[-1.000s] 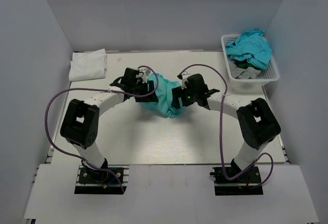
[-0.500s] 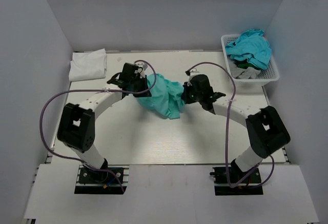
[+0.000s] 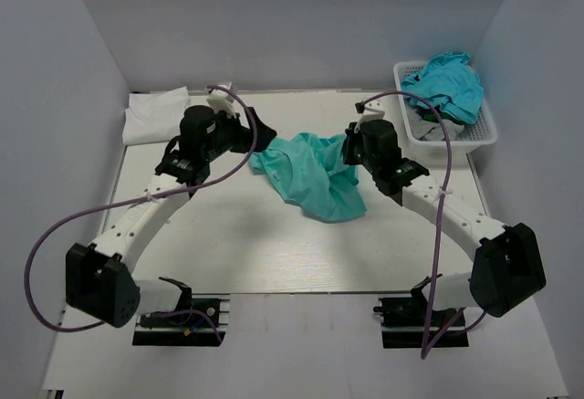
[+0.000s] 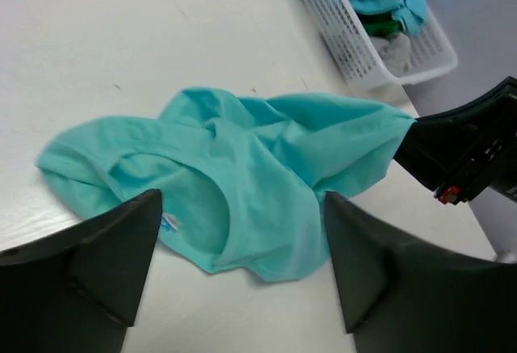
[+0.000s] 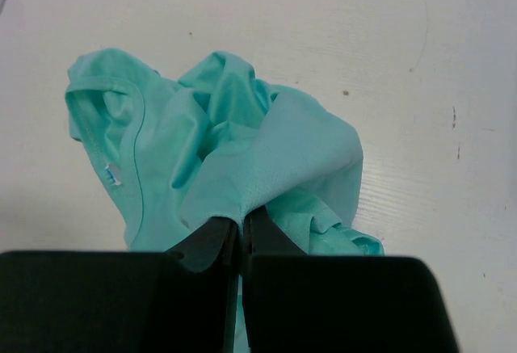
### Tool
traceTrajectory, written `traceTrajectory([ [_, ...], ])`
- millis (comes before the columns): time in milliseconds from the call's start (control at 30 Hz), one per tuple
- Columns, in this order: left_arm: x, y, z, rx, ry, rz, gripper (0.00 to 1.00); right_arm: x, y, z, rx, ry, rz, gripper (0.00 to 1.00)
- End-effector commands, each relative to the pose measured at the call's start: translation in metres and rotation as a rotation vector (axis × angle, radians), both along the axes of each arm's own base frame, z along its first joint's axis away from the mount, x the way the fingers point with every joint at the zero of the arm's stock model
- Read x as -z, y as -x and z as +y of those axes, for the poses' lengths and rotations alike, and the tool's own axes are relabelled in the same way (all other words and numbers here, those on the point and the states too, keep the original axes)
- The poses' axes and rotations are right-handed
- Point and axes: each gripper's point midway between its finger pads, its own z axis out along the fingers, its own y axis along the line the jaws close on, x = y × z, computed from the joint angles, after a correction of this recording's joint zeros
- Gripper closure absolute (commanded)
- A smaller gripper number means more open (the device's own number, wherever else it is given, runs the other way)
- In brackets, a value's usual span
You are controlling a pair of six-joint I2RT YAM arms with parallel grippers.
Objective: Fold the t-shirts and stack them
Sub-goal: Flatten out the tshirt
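I will next lower my left gripper back and toward my right gripper, onto the near end of the curved fold beside the tag.
A mint sea-green t-shirt [image 3: 315, 178] lies crumpled mid-table, also seen in the left wrist view [image 4: 242, 167] and the right wrist view [image 5: 202, 143]. My right gripper [image 3: 348, 151] is shut on a raised fold at the shirt's right edge [image 5: 242, 217]. My left gripper [image 3: 264, 134] stands open just left of the shirt; its fingers [image 4: 97, 264] are spread wide above the near hem with nothing between them. A folded white t-shirt [image 3: 157, 114] lies at the back left. Turquoise-blue t-shirts [image 3: 445, 84] are piled in the basket.
The white lattice basket [image 3: 484, 134] stands at the back right by the wall, its side also in the left wrist view [image 4: 347, 46]. Grey walls close in the table on three sides. Purple cables loop from both arms.
The left gripper opened, let go of the mint shirt and drew back to the left. The right arm swung right and back with its fold, and the shirt now lies spread lower on the table.
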Motion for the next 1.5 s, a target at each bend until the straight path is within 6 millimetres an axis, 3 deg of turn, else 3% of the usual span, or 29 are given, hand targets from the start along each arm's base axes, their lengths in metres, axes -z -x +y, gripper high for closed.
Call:
traceTrajectory([
  [0,0.029,0.004,-0.027,0.173,-0.007,0.065,0.00,0.003,-0.001,-0.002,0.014,0.005,0.022,1.00],
  [67,0.061,0.003,-0.040,0.263,-0.041,0.151,0.00,0.007,-0.001,-0.002,0.011,0.007,0.033,1.00],
  [133,0.078,0.005,-0.054,0.346,-0.060,0.173,0.00,0.010,-0.001,-0.002,0.008,0.014,0.037,1.00],
  [167,0.100,0.006,-0.062,0.384,-0.074,0.219,0.00,0.013,-0.001,-0.003,0.013,0.018,0.041,1.00],
  [533,0.202,0.037,-0.098,0.620,-0.136,0.424,0.00,0.039,0.000,-0.020,0.061,0.078,0.116,1.00],
  [700,0.235,0.041,-0.094,0.593,-0.210,0.516,0.00,0.043,0.001,-0.023,0.068,0.071,0.132,1.00],
  [833,0.242,0.044,-0.089,0.577,-0.254,0.533,0.06,0.045,0.000,-0.026,0.077,0.068,0.137,1.00],
  [967,0.242,0.048,-0.091,0.578,-0.263,0.527,0.18,0.047,0.000,-0.026,0.074,0.059,0.145,1.00],
  [1067,0.249,0.048,-0.096,0.577,-0.262,0.569,0.68,0.048,0.000,-0.027,0.075,0.058,0.147,1.00],
  [1100,0.246,0.046,-0.098,0.570,-0.254,0.576,0.99,0.048,-0.001,-0.027,0.078,0.056,0.148,1.00],
  [1167,0.242,0.043,-0.100,0.564,-0.245,0.574,1.00,0.045,0.000,-0.030,0.090,0.055,0.142,1.00],
  [1300,0.203,0.036,-0.096,0.527,-0.217,0.495,1.00,0.032,-0.001,-0.042,0.140,0.045,0.106,1.00],
  [1333,0.171,0.031,-0.094,0.512,-0.188,0.420,1.00,0.029,-0.002,-0.046,0.154,0.055,0.095,1.00],
  [1433,0.120,0.019,-0.085,0.424,-0.188,0.287,1.00,0.009,-0.003,-0.062,0.218,0.058,0.047,1.00],
  [1467,0.085,0.012,-0.076,0.356,-0.191,0.196,1.00,-0.001,-0.005,-0.062,0.225,0.049,0.027,1.00],
])
